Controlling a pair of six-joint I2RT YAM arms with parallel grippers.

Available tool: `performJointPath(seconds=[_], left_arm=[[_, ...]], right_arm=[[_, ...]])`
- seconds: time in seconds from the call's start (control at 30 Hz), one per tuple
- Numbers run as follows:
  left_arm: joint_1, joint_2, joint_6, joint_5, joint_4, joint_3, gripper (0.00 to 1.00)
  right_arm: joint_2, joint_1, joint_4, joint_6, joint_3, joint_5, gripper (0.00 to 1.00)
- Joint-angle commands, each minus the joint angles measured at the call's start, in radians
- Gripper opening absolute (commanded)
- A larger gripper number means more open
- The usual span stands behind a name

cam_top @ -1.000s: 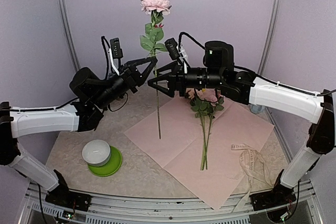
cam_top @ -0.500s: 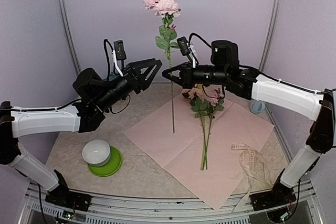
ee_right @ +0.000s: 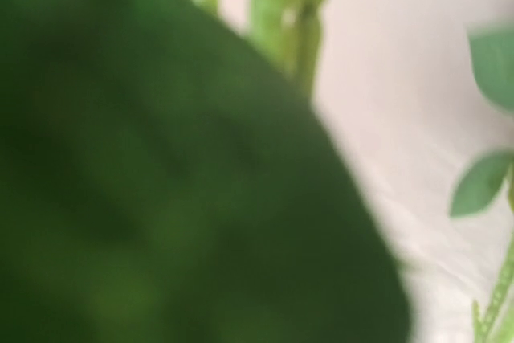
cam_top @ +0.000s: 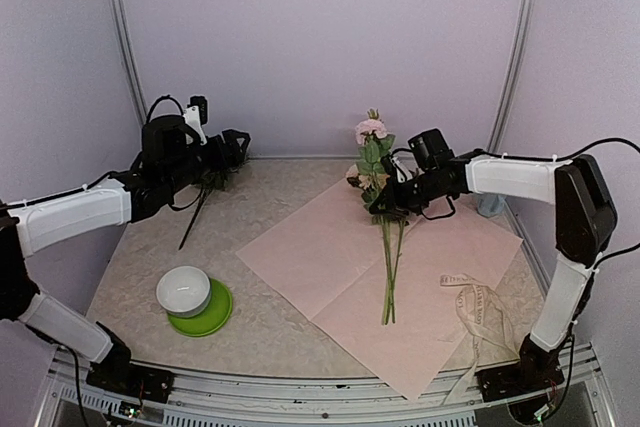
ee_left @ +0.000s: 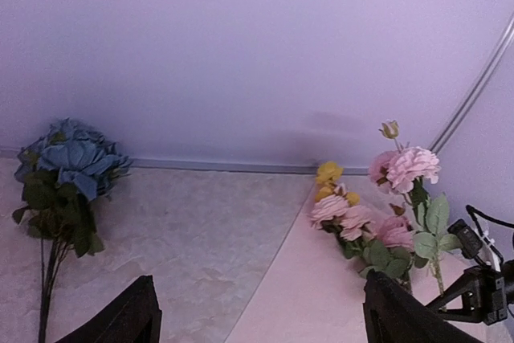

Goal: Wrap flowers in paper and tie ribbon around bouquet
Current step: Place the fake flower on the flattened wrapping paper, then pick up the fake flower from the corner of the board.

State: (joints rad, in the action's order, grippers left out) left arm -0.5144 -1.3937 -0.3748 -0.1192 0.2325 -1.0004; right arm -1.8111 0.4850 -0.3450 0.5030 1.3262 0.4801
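Note:
The hydrangea's dark stems lie bare past its leaves, so next I need to tip my left gripper downward and lower it to the left in the top view onto the stems there.
The pink paper (cam_top: 300,247) lies flat on the table. Flowers (cam_top: 388,277) lie on it, stalks toward me; their pink and yellow heads (ee_left: 345,210) show in the left wrist view. My right gripper (cam_top: 383,202) is shut on the stalk of a tall pink rose (cam_top: 370,129), holding it upright over those flowers; in its own view a blurred green leaf (ee_right: 161,182) hides the jaws. My left gripper (cam_top: 240,142) stands open and empty at the back left, beside a blue hydrangea (ee_left: 72,162). The ribbon (cam_top: 475,302) lies crumpled at the right. No wrapped bouquet is in view.
A white bowl (cam_top: 183,290) sits on a green plate (cam_top: 215,319) at the front left. The hydrangea's dark stalk (cam_top: 195,215) slants across the table at the back left. Purple walls close in the back and sides.
The rose passed from my left gripper to my right, which shut on it and brought it down to the flowers on the paper. The left gripper opened and drew back to the back left.

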Motion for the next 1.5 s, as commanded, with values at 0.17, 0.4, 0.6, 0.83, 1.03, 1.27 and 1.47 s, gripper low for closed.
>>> performJointPath(seconds=[0.17,0.4,0.6,0.83,1.03,1.27,1.47], left_arm=[[0.151,-0.121,0.050,-0.119,-0.260,0.011,0.88],[0.241,-0.256,0.089,-0.109,-0.263,0.013,0.89],[0.270,-0.405,0.169,-0.145,-0.260,-0.043,0.88],[0.360,-0.570,0.173,-0.102,-0.358,-0.203,0.83],[0.383,-0.629,0.160,-0.051,-0.417,-0.257,0.75],[0.384,-0.681,0.171,-0.002,-0.465,-0.291,0.57],[0.384,-0.687,0.172,0.019,-0.471,-0.297,0.11]], right_arm=[[-0.127,-0.025,-0.069,-0.025,0.038,-0.086,0.13],[-0.129,-0.025,-0.111,-0.039,0.057,-0.188,0.30],[-0.074,-0.025,-0.158,-0.089,0.080,-0.239,0.35],[-0.010,-0.022,-0.198,-0.106,0.091,-0.266,0.40],[0.028,-0.019,-0.201,-0.121,0.090,-0.263,0.41],[0.038,-0.017,-0.199,-0.140,0.092,-0.258,0.41],[0.041,-0.017,-0.201,-0.145,0.094,-0.249,0.41]])
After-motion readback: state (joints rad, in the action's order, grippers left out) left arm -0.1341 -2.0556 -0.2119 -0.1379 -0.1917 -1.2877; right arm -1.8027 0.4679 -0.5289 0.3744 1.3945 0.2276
